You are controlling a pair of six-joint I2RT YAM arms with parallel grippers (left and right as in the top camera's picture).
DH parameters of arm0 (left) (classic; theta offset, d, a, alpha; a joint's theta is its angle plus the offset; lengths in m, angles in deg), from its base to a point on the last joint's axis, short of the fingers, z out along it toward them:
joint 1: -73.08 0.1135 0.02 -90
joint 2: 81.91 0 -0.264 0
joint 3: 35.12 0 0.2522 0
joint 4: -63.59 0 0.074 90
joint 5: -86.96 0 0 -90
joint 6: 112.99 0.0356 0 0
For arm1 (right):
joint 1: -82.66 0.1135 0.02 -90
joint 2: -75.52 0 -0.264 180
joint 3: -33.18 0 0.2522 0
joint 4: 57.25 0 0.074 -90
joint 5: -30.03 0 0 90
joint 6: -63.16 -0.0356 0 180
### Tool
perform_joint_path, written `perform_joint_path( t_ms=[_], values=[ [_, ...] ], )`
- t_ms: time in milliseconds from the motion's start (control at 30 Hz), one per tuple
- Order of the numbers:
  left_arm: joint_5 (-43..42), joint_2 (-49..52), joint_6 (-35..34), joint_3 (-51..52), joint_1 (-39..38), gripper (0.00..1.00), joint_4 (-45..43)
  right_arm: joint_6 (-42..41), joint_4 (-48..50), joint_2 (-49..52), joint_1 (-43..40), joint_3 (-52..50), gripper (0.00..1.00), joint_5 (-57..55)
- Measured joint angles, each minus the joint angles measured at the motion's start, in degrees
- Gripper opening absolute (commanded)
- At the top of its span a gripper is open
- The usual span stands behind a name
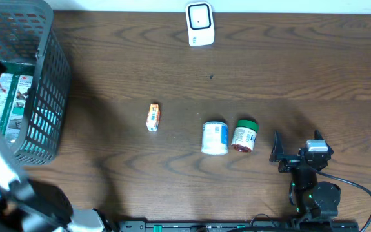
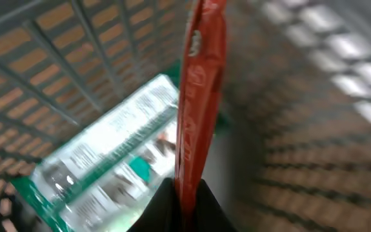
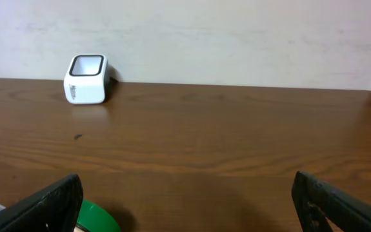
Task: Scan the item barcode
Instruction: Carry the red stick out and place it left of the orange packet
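My left gripper will move away from above the grey plastic basket, then go down beside the small orange packet, where the table is empty.
Above the grey plastic basket [image 2: 56, 71], my left gripper [image 2: 186, 193] is shut on the lower edge of a thin red packet [image 2: 198, 96], which stands up between the jaws. A green and white box [image 2: 108, 154] lies on the basket floor below it. In the overhead view the left arm reaches over the basket [image 1: 50, 77] at the far left, and the packet is mostly hidden there. The white barcode scanner [image 1: 199, 24] stands at the table's far edge, also in the right wrist view as the scanner [image 3: 86, 78]. My right gripper [image 1: 296, 145] rests open near the front right, holding nothing.
On the table lie a small orange packet [image 1: 153, 117], a white and blue tub [image 1: 215, 138] and a green-lidded container [image 1: 244, 135], the last just left of the right gripper [image 3: 185, 193]. The green and white box [image 1: 11, 103] shows through the basket's open top.
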Motion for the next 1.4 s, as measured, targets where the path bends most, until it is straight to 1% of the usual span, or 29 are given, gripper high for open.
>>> perform_joint_path(
  t_ms=[167,267,400,567,700,833,967,1167,1233,1300,1333,1367,1400],
  values=[
    [-7.87,-9.2,-2.16,0.0,-3.67,0.07,7.54,0.0,0.0,0.0,0.0,0.0,0.99,0.0],
    [-9.49,-12.74,-2.56,0.0,-9.35,0.08,12.26,-0.02,0.0,0.0,0.0,0.0,0.99,0.0],
    [-9.07,-14.05,-2.56,0.28,-18.91,0.07,14.84,-0.02,0.0,0.02,0.0,0.0,0.99,0.02],
    [-5.66,-12.68,-2.51,5.4,-31.06,0.08,14.86,0.0,0.0,0.02,0.0,0.0,0.99,0.0],
    [-1.33,-8.66,-2.49,11.74,-38.84,0.08,13.31,-0.02,0.0,0.02,0.0,0.0,0.99,0.0],
    [3.61,-1.92,-2.8,16.74,-43.87,0.08,10.58,-0.02,0.0,0.02,0.0,0.0,0.99,0.0],
    [8.11,6.21,-3.39,18.73,-46.45,0.08,7.98,0.0,0.0,0.02,0.0,0.0,0.99,0.0],
    [10.47,17.31,-4.02,18.91,-47.01,0.08,4.81,0.0,0.0,0.02,0.0,0.0,0.99,0.0],
    [11.3,20.33,-4.07,18.93,-47.01,0.13,4.59,0.0,0.0,0.02,0.0,0.0,0.99,0.02],
    [11.72,21.88,-4.26,18.93,-47.01,0.29,4.44,-0.02,0.0,0.02,0.0,0.0,0.99,0.02],
    [11.82,22.4,-4.39,18.95,-47.01,0.32,4.39,-0.02,0.0,0.02,0.0,0.0,0.99,0.0],
    [11.96,22.6,-4.26,18.95,-47.01,0.38,4.46,0.0,0.0,0.02,0.0,0.0,0.99,0.0],
    [12.09,22.64,-4.37,18.95,-47.01,0.46,4.52,0.0,0.0,0.02,0.0,0.0,0.99,0.0]
  ],
)
